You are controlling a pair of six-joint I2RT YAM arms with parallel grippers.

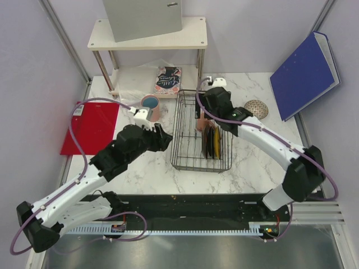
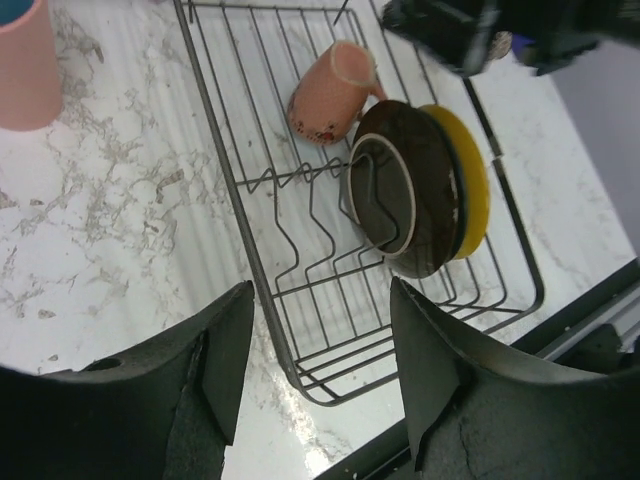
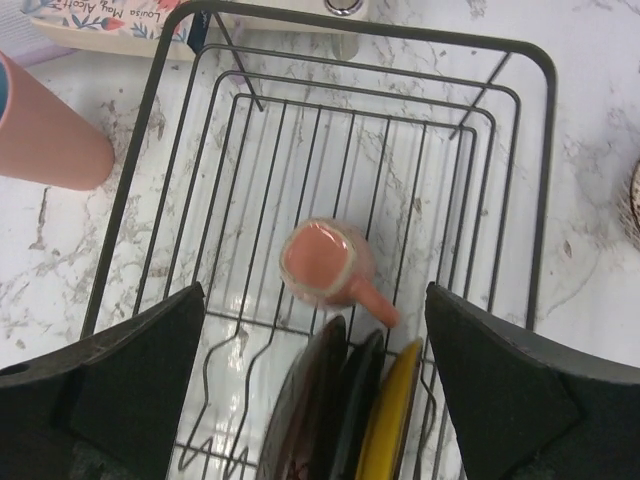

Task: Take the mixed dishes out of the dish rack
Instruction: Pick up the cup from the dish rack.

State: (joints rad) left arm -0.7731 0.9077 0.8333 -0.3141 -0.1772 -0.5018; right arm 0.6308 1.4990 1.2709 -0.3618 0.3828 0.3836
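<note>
Next, my right gripper lowers into the rack, fingers astride the mug's body (image 1: 202, 123) (image 3: 324, 262), and closes. The mug's handle points toward the plates and leaves the mug's sides clear.
The dark wire dish rack (image 1: 187, 134) stands mid-table. In it are a small pink mug (image 1: 200, 119) and dark plates (image 1: 213, 141), one with a yellow face, standing on edge. My right gripper (image 1: 208, 109) hangs open over the rack; in its wrist view (image 3: 315, 300) the mug (image 3: 325, 262) sits below and between the jaws, untouched, with the plates (image 3: 350, 410) nearer. My left gripper (image 1: 162, 137) is open and empty at the rack's left side (image 2: 320, 300); the rack (image 2: 225, 150), mug (image 2: 330, 92) and plates (image 2: 420, 190) show ahead. The tall pink cup (image 1: 151, 106) stands left of the rack. The speckled bowl (image 1: 256, 109) lies right of it.
A white two-tier shelf (image 1: 147, 36) with a grey box (image 1: 143, 18) stands at the back. A patterned book (image 1: 168, 81) lies on its lower tier. A red folder (image 1: 90, 126) lies at the left and a blue binder (image 1: 305, 75) leans at the right wall.
</note>
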